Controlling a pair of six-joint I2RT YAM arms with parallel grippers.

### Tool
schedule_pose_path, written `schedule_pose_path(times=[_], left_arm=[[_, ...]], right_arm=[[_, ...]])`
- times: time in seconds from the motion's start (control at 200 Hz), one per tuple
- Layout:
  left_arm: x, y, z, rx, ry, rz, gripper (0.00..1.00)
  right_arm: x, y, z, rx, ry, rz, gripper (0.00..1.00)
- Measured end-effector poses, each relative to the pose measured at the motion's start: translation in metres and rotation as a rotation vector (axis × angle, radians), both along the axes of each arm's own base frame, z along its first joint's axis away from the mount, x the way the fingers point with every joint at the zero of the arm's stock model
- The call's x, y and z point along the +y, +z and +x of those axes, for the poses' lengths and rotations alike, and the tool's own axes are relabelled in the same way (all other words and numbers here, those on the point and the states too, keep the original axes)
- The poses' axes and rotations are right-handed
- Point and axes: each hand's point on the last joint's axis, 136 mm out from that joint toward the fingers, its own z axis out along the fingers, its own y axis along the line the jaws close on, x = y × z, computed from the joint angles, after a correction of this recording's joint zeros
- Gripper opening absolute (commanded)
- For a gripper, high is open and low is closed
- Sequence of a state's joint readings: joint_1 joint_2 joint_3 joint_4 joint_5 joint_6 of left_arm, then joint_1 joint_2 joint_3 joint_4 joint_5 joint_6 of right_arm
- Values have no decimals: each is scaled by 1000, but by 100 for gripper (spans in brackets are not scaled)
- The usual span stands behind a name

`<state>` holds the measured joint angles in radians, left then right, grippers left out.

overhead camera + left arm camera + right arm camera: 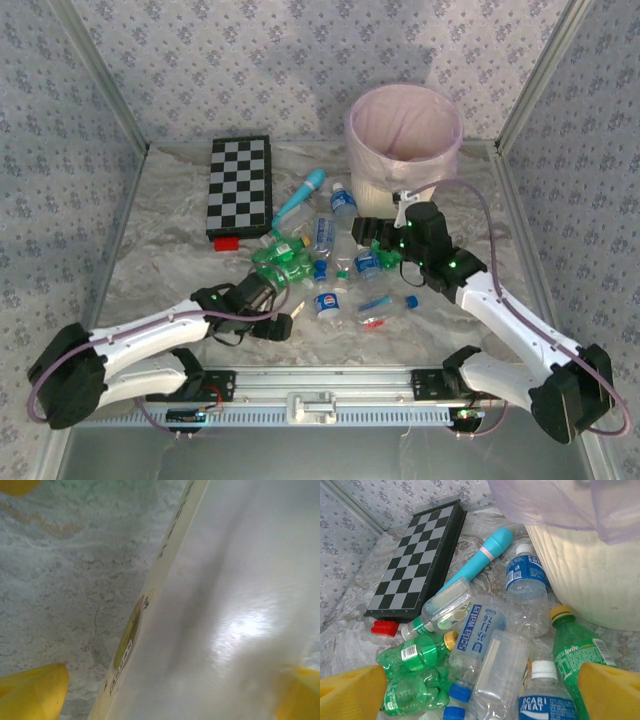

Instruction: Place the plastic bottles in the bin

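The clear bottle slants between my fingers, so my left gripper will lower, turn in line with it and close around its body.
Several plastic bottles (322, 258) lie heaped mid-table: clear ones with blue labels and green ones with yellow caps. The bin (375, 190), cream with a pink liner, stands at the back right. My left gripper (282, 315) is low at the heap's near-left edge. In the left wrist view its open gripper (170, 690) straddles a pale clear bottle (215, 605) that touches the right fingertip (300, 695). My right gripper (378, 240) hangs open beside the bin (590, 570). Below the open right gripper (480, 690) lie a Soda Water bottle (480, 625), a clear bottle (502, 675) and a Sprite bottle (580, 655).
A black-and-white checkerboard (240, 183) lies at the back left with a small red piece (225, 243) at its near corner. A teal wand (300, 195) rests between the board and the bin. Patterned walls close in the left, back and right sides.
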<state>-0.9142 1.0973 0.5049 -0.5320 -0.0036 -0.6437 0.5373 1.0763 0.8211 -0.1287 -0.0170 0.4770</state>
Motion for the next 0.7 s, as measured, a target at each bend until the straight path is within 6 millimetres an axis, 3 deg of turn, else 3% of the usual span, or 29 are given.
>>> schedule_pose_path(times=[0.165, 0.335, 0.595, 0.7], left_arm=[[2, -12, -3, -4, -56, 124, 89], [-1, -15, 0, -20, -112, 201, 73], [-11, -13, -2, -31, -165, 205, 47], [-11, -8, -1, -47, -164, 192, 41]], right_arm=[[5, -6, 8, 17, -1, -12, 100], [4, -7, 8, 22, -2, -18, 100], [-4, -4, 11, 3, -24, -44, 100], [-8, -4, 13, -1, -36, -49, 100]])
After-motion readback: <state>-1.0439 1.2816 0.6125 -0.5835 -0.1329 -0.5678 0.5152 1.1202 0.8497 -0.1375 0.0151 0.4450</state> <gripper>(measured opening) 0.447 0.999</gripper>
